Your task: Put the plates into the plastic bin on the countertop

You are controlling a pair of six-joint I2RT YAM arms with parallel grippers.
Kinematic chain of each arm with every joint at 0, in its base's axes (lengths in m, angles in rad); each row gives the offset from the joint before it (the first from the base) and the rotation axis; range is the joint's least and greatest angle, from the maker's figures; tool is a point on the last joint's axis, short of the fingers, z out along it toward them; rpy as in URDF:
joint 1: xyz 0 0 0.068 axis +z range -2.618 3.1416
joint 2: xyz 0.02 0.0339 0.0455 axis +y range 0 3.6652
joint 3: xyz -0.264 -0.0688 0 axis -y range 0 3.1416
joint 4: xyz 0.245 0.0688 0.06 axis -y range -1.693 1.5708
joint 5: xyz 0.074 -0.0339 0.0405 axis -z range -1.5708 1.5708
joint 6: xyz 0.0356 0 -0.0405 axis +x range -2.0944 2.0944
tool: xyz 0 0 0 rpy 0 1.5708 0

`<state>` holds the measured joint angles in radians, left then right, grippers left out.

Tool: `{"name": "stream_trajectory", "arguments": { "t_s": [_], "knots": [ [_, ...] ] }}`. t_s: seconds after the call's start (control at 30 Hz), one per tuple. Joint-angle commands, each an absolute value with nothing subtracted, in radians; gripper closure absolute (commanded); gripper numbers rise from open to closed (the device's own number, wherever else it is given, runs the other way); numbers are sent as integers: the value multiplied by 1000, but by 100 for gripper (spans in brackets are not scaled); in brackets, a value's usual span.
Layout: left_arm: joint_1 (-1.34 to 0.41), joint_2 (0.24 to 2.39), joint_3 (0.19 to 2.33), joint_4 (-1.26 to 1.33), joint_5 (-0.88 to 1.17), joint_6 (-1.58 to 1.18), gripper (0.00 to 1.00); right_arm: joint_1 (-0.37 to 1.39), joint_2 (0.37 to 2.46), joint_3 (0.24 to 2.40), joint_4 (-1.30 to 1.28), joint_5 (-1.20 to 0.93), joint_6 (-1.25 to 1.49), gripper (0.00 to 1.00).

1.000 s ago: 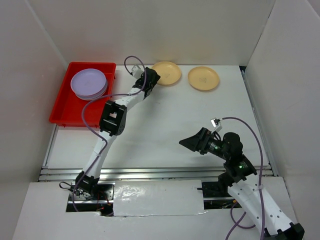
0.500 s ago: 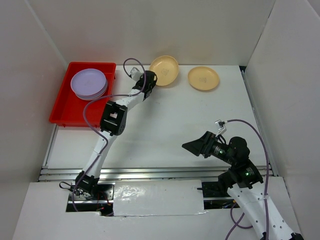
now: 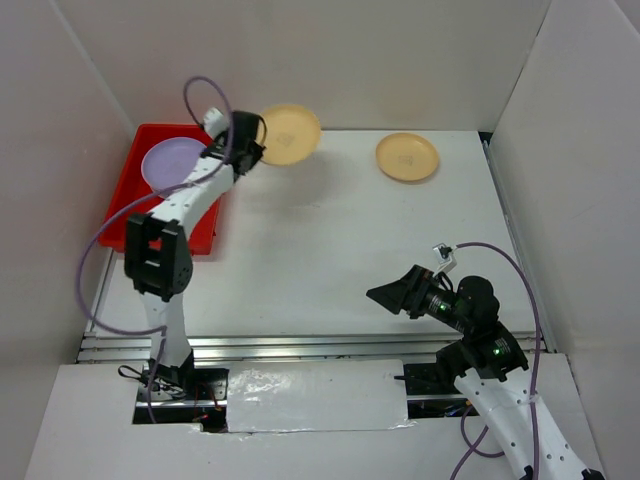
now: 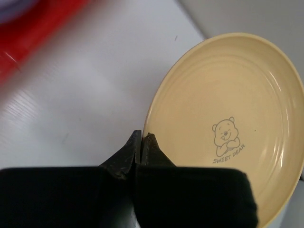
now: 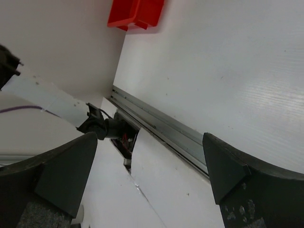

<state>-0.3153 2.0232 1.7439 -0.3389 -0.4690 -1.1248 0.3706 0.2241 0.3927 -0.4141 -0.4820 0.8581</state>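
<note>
My left gripper goes left in the top view next, over the bin, and down onto the purple plate (image 3: 168, 162), since its yellow plate hangs outside.
My left gripper (image 3: 253, 150) (image 4: 141, 137) is shut on the rim of a yellow plate (image 3: 290, 134) (image 4: 228, 128) with a bear emblem. It holds the plate tilted above the countertop (image 3: 330, 240), just right of the red plastic bin (image 3: 125, 220). A purple plate (image 3: 168, 162) lies in the bin, partly hidden by the left arm. A second yellow plate (image 3: 407, 157) lies flat at the back of the countertop. My right gripper (image 3: 385, 293) (image 5: 152, 156) stands open and holds nothing, high over the near right of the countertop.
White walls enclose the countertop on three sides. A metal rail (image 3: 320, 347) (image 5: 161, 126) runs along the near edge. The red bin (image 5: 136, 13) shows at the top of the right wrist view. Purple cables loop off both arms.
The left gripper shut on the yellow plate's rim, lifted it off the countertop and carried it left toward the bin. The right arm drew back toward the near edge.
</note>
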Motion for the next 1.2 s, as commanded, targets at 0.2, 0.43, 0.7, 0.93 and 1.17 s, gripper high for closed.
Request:
{"name": "stream_trajectory", "arguments": {
  "t_s": [0.2,0.43,0.7,0.93,1.17],
  "knots": [
    [79,1723,1790,-712,-408,-950,100,374,229,423,-429,-396,868,0],
    [248,1850,1936,-732,-408,-805,100,377,233,518,-520,-374,847,0],
    [307,2074,2086,-731,-316,-772,100,379,256,566,-560,-344,828,0],
    [318,2128,2126,-735,-259,-770,46,379,281,586,-543,-353,821,0],
    [293,1947,2088,-740,-181,-712,1,380,393,566,-413,-350,802,0]
  ]
}}
